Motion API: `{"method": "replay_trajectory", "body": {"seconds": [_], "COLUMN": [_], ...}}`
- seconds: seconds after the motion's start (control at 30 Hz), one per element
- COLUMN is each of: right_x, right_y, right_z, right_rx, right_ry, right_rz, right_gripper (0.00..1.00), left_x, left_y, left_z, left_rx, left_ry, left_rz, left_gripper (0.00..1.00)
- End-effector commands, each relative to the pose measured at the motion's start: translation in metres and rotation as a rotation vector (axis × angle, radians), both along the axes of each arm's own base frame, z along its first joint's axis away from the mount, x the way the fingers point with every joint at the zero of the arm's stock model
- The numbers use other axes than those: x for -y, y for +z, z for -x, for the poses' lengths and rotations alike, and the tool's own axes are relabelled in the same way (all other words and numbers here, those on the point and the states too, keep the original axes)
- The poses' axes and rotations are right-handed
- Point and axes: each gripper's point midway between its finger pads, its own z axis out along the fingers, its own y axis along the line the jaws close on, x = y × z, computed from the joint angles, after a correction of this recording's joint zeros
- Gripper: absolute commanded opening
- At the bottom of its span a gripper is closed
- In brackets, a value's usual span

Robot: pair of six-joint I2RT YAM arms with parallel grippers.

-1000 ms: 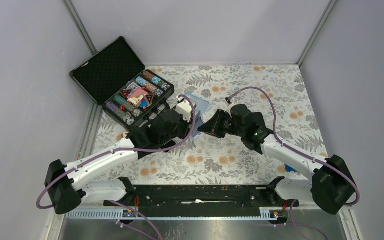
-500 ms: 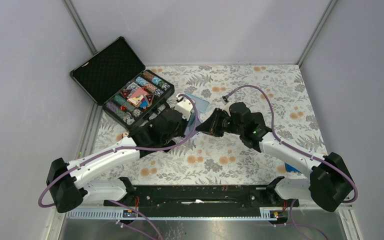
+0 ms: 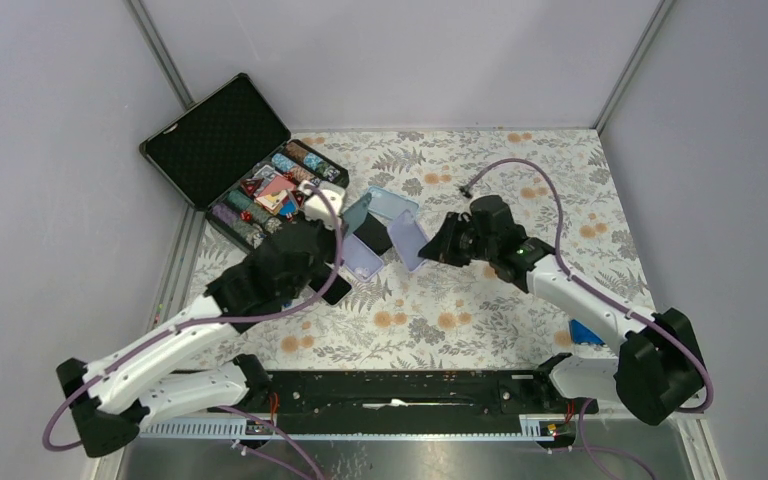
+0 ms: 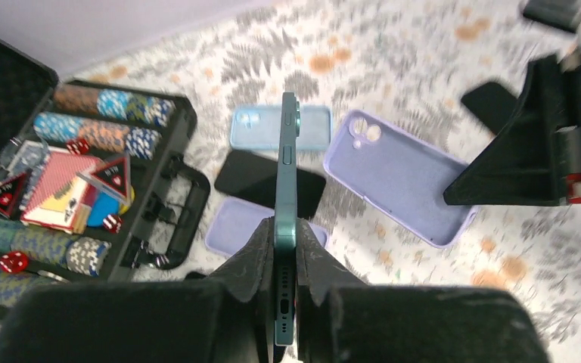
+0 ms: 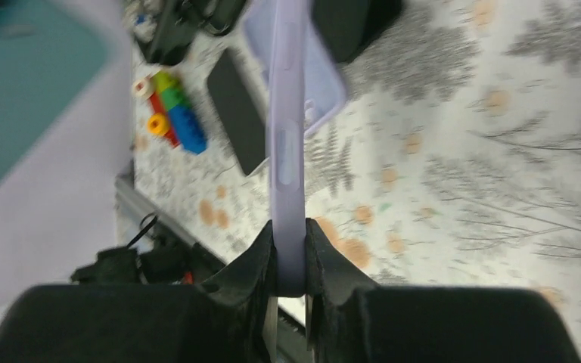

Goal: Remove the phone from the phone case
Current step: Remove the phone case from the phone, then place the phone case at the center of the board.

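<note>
The phone is already out, so my right gripper should next carry the lilac case outward and down and release it on the bare tabletop (image 3: 451,201) beside the light blue case.
My left gripper (image 3: 344,213) is shut on a teal phone (image 3: 358,211) and holds it on edge above the table. In the left wrist view the phone (image 4: 287,174) stands edge-on between my fingers, the gripper (image 4: 286,228) clamped on its lower end. My right gripper (image 3: 432,246) is shut on an empty lilac phone case (image 3: 407,240), tilted up and just right of the phone, apart from it. The case shows open-side up in the left wrist view (image 4: 401,174) and edge-on in the right wrist view (image 5: 287,144), the gripper (image 5: 289,231) pinching its end.
Under the grippers lie a light blue case (image 3: 394,206), a black phone (image 3: 374,239), a second lilac case (image 3: 363,262) and another black phone (image 3: 336,291). An open poker chip case (image 3: 256,190) stands at the back left. A small brick toy (image 5: 172,115) lies on the table.
The two grippers were close together on the cased phone. They have pulled apart: the left moved left with the bare teal phone, and the right keeps the empty lilac case.
</note>
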Motion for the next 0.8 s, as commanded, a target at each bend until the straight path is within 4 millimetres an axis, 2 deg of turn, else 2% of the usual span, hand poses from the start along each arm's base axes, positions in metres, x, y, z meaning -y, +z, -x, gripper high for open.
{"method": "replay_trajectory", "body": {"seconds": [0.0, 0.1, 0.23, 0.37, 0.53, 0.63, 0.77], "right_x": [0.036, 0.05, 0.069, 0.086, 0.109, 0.12, 0.129], "right_y": [-0.008, -0.011, -0.018, -0.036, -0.068, -0.08, -0.092], "right_z": [-0.026, -0.045, -0.075, -0.11, -0.146, -0.157, -0.161], "right_rx": [0.03, 0.008, -0.023, -0.047, -0.122, -0.139, -0.173], "right_ry": [-0.091, -0.139, -0.212, -0.273, -0.33, -0.351, -0.367], "right_rz": [0.085, 0.044, 0.017, 0.022, 0.02, 0.038, 0.095], "right_gripper": [0.0, 0.0, 0.0, 0.0, 0.0, 0.0, 0.13], "left_x": [-0.016, -0.021, -0.021, -0.017, -0.01, -0.007, -0.004], "left_y": [0.077, 0.087, 0.087, 0.082, 0.077, 0.072, 0.066], "left_z": [-0.001, 0.005, 0.008, 0.008, 0.009, 0.009, 0.006], "left_rx": [0.204, 0.231, 0.226, 0.209, 0.184, 0.167, 0.153], "left_ry": [0.051, 0.042, 0.034, 0.022, -0.001, -0.011, -0.009], "left_rz": [0.227, 0.269, 0.277, 0.281, 0.28, 0.273, 0.254], "left_gripper": [0.0, 0.0, 0.0, 0.0, 0.0, 0.0, 0.0]}}
